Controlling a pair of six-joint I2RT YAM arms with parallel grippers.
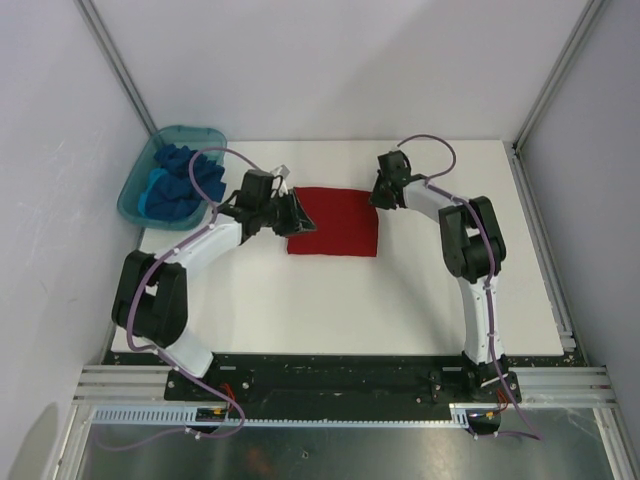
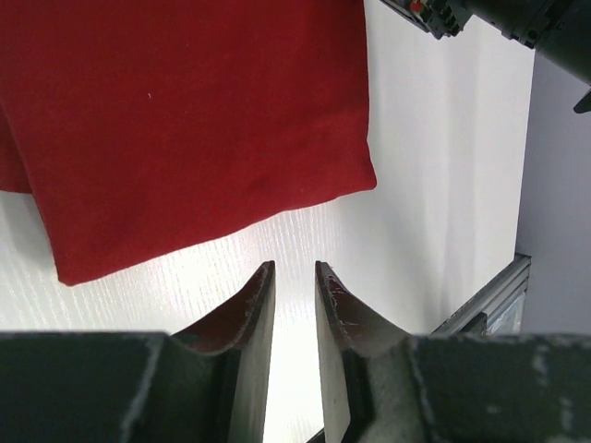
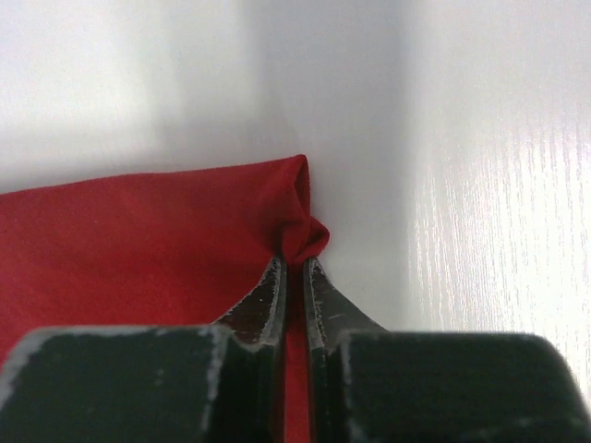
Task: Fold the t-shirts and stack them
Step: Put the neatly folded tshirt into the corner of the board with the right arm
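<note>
I need to drag the folded red t-shirt by its corner back and toward the right in the top view with my right gripper next, since the table there is bare.
The red t-shirt lies folded into a flat rectangle on the white table. My right gripper is at its far right corner, shut on a bunched bit of the red cloth; the right wrist view shows the gripper pinching it. My left gripper is at the shirt's left edge. In the left wrist view the gripper has a narrow gap between its jaws, holds nothing, and sits just off the shirt's edge. Royal blue and lighter blue t-shirts lie crumpled in the tub.
A translucent teal plastic tub stands at the table's far left corner. Grey walls and metal posts enclose the table on three sides. The right arm shows at the top right of the left wrist view.
</note>
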